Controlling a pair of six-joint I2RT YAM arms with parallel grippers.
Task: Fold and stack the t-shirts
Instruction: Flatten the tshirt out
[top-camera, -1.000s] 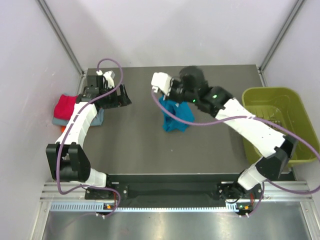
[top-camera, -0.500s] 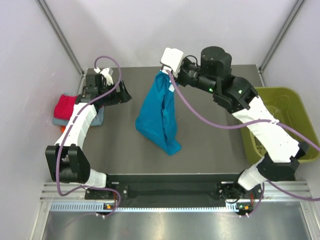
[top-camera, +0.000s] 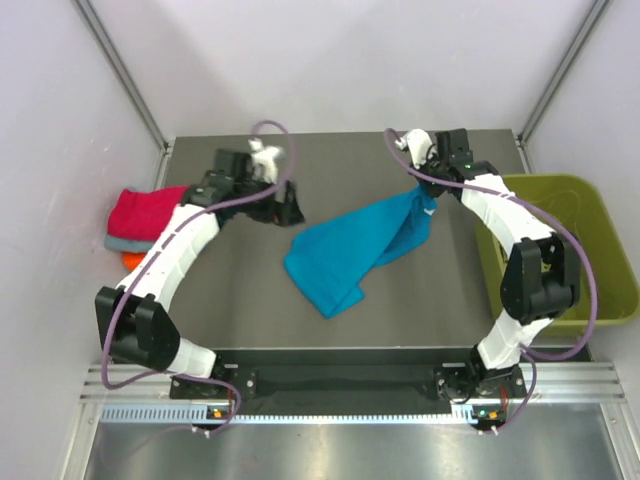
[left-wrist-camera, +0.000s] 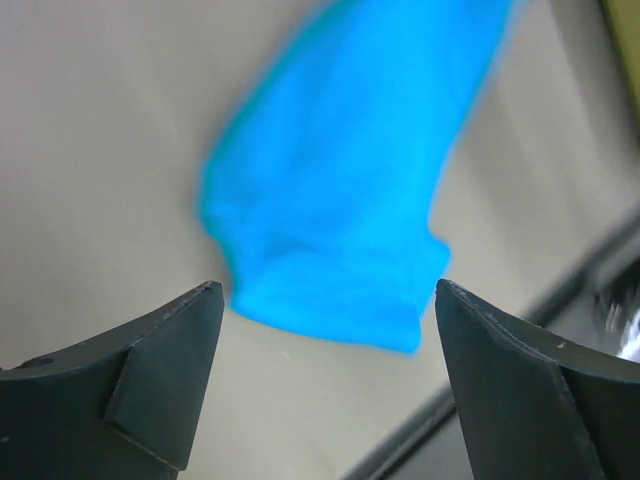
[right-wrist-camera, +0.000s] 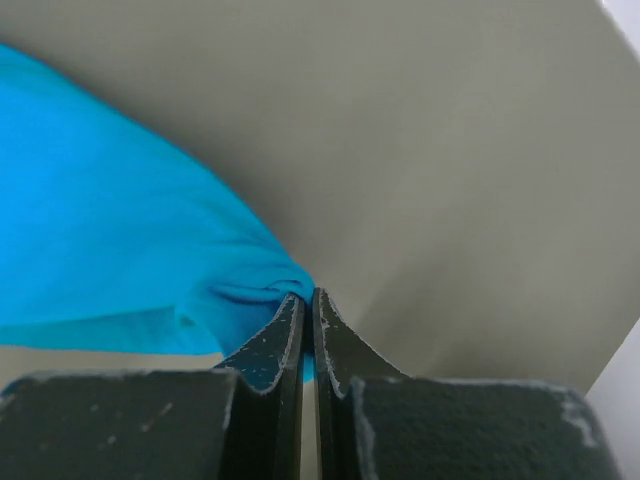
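Note:
The robot's left gripper will move back, to the right in the top view, and down onto the shirt's loose near corner (top-camera: 319, 303) (left-wrist-camera: 368, 328), because the shirt's far end is held.
The teal-blue t-shirt (top-camera: 350, 255) lies stretched across the middle of the table, its far right end lifted. My right gripper (top-camera: 424, 193) is shut on that end; in the right wrist view the cloth (right-wrist-camera: 120, 270) bunches at the closed fingertips (right-wrist-camera: 308, 300). My left gripper (top-camera: 290, 212) is open and empty, just left of the shirt's near end. In the left wrist view the shirt (left-wrist-camera: 345, 200) lies ahead of the gripper (left-wrist-camera: 325, 300), apart from it. Folded magenta-red (top-camera: 145, 212), grey (top-camera: 122, 244) and orange (top-camera: 130, 259) t-shirts are stacked at the table's left edge.
An olive-green plastic bin (top-camera: 600, 225) stands on the table at its right edge. The dark table (top-camera: 240, 290) ends in a metal rail at the front. White walls and slanted frame posts close in the back.
My right gripper has swung the teal-blue shirt from hanging high to the right and down, laying it across the table. My left gripper has moved right, toward the shirt.

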